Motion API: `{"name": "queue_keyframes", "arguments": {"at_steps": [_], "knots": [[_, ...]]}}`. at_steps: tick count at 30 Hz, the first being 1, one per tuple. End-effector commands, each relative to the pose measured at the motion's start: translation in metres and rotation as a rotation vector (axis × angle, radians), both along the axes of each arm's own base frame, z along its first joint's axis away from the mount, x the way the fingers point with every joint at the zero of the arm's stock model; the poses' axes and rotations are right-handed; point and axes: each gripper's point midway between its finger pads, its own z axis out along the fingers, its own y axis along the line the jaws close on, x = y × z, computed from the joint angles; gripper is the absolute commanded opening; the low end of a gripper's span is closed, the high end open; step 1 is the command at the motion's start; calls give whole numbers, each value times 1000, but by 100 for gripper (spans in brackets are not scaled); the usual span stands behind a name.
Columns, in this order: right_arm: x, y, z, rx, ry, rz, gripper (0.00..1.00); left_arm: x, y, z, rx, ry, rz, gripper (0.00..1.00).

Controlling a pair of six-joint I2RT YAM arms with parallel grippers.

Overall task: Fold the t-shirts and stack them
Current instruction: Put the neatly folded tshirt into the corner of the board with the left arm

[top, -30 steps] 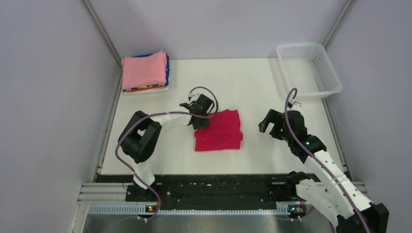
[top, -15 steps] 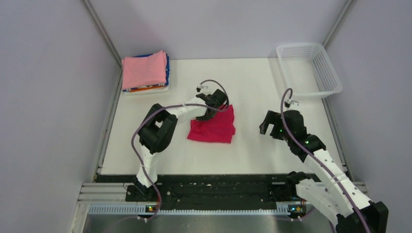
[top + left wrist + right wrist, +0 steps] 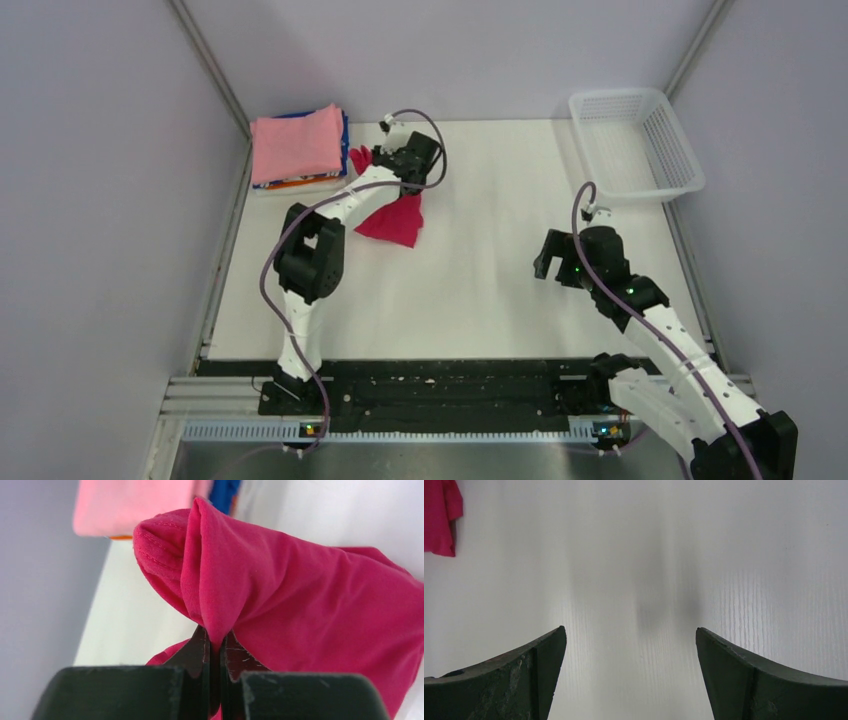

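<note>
The left gripper goes outward and to the left in the top view next, over the light pink top of the stack, where the t-shirts are gathered.
My left gripper [image 3: 385, 160] is shut on an edge of the crimson-red t-shirt [image 3: 393, 218], which hangs bunched below it, just right of the stack. In the left wrist view the red cloth [image 3: 300, 600] is pinched between my closed gripper [image 3: 216, 637]. The stack of folded t-shirts [image 3: 298, 145] sits at the back left with a light pink one on top and blue, orange and white edges beneath. My right gripper [image 3: 548, 258] hovers open over bare table at the right; its wrist view shows the gripper [image 3: 630, 635] with nothing between the fingers, and a corner of the red shirt [image 3: 439, 520] at far left.
A white mesh basket [image 3: 636, 143] stands at the back right corner. Grey walls enclose the white table [image 3: 500, 200] on the left, back and right. A black rail [image 3: 440, 385] runs along the near edge by the arm bases.
My left gripper closed on the red t-shirt, lifted it off the table's middle and carried it back-left toward the stack; the shirt lost its flat folded shape. The right arm barely moved.
</note>
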Motion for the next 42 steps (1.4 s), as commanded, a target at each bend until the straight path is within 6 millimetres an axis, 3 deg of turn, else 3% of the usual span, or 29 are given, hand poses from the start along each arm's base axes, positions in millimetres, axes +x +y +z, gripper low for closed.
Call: {"name": "queue_keyframes", "arguments": {"at_steps": [1,6,13,30,35,42], "knots": [[9,-1,15,6,-59,-3,99,32,35,48,121,-121,29,0],[10,0,15,10,-59,-6,99,53,62,84,194,-179,34,0],[10,-1,14,12,-59,-16,99,71,73,138,223,-249,-3,0],[11,2,9,25,-39,-15,99,75,80,245,267,-380,-30,0],[11,2,7,24,-32,-18,99,78,86,257,255,-404,-27,0],[12,-2,6,11,-32,-39,99,91,100,235,203,-390,-25,0]]}}
